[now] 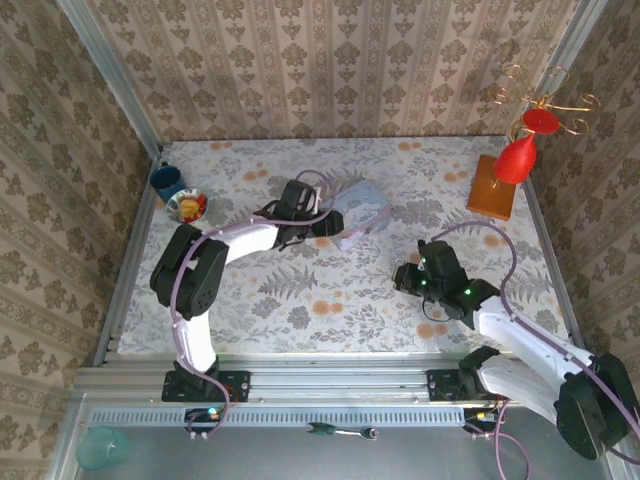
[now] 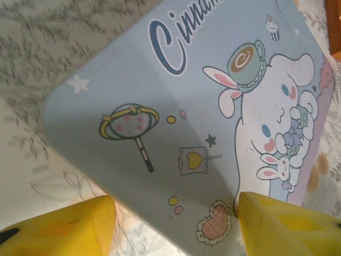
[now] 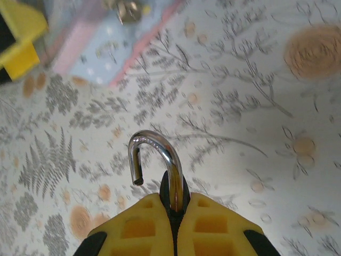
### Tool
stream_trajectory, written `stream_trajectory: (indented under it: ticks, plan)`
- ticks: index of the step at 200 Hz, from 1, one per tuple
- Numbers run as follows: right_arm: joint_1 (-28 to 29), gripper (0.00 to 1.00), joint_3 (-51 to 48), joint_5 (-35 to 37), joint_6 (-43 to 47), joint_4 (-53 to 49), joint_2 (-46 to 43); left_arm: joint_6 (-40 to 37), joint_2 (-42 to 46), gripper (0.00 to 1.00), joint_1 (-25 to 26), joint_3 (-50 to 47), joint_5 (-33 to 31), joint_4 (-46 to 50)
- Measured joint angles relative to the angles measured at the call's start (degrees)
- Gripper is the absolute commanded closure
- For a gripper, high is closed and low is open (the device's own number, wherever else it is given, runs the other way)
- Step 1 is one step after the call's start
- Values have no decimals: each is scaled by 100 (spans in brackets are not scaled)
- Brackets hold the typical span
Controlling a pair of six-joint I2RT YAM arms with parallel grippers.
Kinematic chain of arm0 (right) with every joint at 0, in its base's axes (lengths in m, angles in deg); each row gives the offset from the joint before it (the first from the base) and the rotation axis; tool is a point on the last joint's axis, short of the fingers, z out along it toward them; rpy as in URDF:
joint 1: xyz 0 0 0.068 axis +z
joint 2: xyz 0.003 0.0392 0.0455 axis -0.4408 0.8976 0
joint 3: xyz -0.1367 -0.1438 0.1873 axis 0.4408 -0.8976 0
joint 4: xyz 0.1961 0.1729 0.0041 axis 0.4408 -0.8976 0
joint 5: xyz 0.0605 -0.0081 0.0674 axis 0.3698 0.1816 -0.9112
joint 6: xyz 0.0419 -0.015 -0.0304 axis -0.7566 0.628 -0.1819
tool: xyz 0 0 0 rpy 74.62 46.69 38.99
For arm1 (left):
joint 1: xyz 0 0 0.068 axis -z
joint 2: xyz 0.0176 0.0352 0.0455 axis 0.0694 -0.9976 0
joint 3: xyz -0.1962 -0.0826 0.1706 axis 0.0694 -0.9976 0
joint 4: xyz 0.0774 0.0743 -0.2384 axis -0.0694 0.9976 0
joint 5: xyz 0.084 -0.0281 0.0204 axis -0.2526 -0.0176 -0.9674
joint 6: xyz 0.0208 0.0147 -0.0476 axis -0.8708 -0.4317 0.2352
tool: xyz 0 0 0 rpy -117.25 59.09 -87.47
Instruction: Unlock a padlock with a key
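Note:
The padlock (image 3: 160, 152) needs to go down onto that open spot next, so my right gripper needs to pull back, lower it there and let go.
The padlock (image 3: 160, 152) is pinched between my right gripper's (image 3: 173, 200) yellow fingers. Its chrome shackle stands open, curling out to the left with one end free, and its body is hidden between the fingers. In the top view my right gripper (image 1: 405, 278) hovers over the table right of centre. My left gripper (image 2: 176, 224) stands open over a corner of the pastel cartoon tin (image 2: 202, 106). Its right finger (image 2: 287, 224) lies at the tin's edge and its left finger (image 2: 58, 226) is off the tin, over the cloth. A small blurred metal piece (image 3: 128, 9) sits by the tin; I cannot tell if it is the key.
The tin (image 1: 358, 212) lies at mid-table, with my left gripper (image 1: 325, 222) at its left side. A blue cup (image 1: 167, 182) and a small fruit bowl (image 1: 188, 206) stand at the far left. A wooden base with a wire stand and red ornaments (image 1: 495, 187) stands at the far right.

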Motion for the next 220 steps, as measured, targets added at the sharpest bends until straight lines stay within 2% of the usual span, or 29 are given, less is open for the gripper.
stream_trajectory:
  ticks: [25, 44, 90, 120, 143, 220]
  plan:
    - [0, 97, -262, -33, 103, -350, -354, -140, -7, 36, -177, 247, -264, 413]
    - [0, 97, -385, -35, 146, -588, -608, -278, 308, 36, -278, 116, -645, 656]
    - [-2, 97, -693, -103, 227, -1106, -1244, -807, 2645, 34, -348, -1451, -1276, 472]
    - [-7, 97, -723, -216, 225, -1259, -1340, -1034, 4017, 33, -389, -2885, -1349, -31]
    - [-11, 96, -730, -308, 216, -1231, -1305, -1143, 4557, 33, -468, -3755, -1322, -275]
    - [-179, 94, -881, -428, 76, -1019, -656, -1762, 5866, 28, -492, -5005, -1266, -920]
